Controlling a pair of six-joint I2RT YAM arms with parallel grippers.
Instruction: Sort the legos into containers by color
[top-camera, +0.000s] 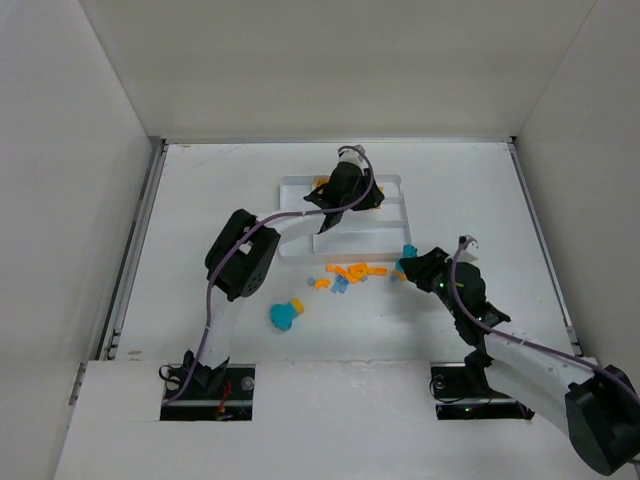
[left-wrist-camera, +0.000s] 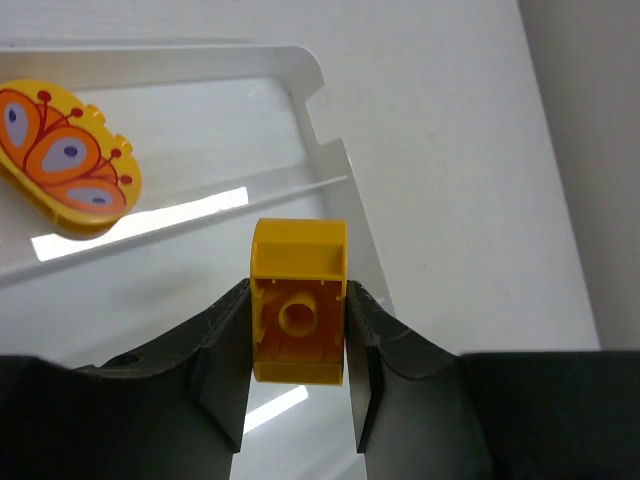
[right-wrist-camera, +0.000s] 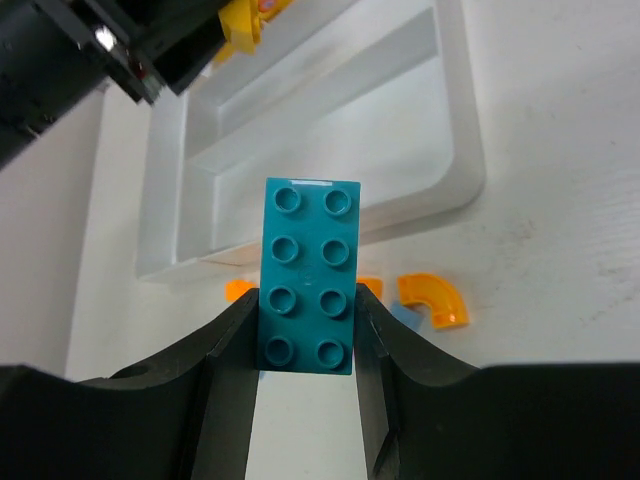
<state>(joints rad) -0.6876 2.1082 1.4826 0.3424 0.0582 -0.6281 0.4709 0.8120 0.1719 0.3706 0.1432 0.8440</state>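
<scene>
I will next move my left gripper outward and down into the tray's far section to release the yellow brick (left-wrist-camera: 297, 300), because the yellow butterfly-printed piece lies there.
My left gripper (left-wrist-camera: 297, 345) is shut on a yellow brick (left-wrist-camera: 297, 300), hollow side toward the camera, over the white tray (left-wrist-camera: 310, 75); from above it hangs over the tray's far section (top-camera: 338, 192). A yellow butterfly-printed piece (left-wrist-camera: 65, 155) lies in the tray. My right gripper (right-wrist-camera: 307, 335) is shut on a teal 2x4 brick (right-wrist-camera: 310, 275), held above the table near the tray's near right corner (top-camera: 408, 255). Loose orange and light blue bricks (top-camera: 350, 272) lie in front of the tray (top-camera: 390, 236). A teal curved piece (top-camera: 284, 315) lies nearer the left arm.
An orange curved piece (right-wrist-camera: 433, 300) and other small orange bits (right-wrist-camera: 237, 290) lie just past the right fingers. The left arm (top-camera: 240, 255) reaches across the table's left middle. White walls enclose the table on three sides.
</scene>
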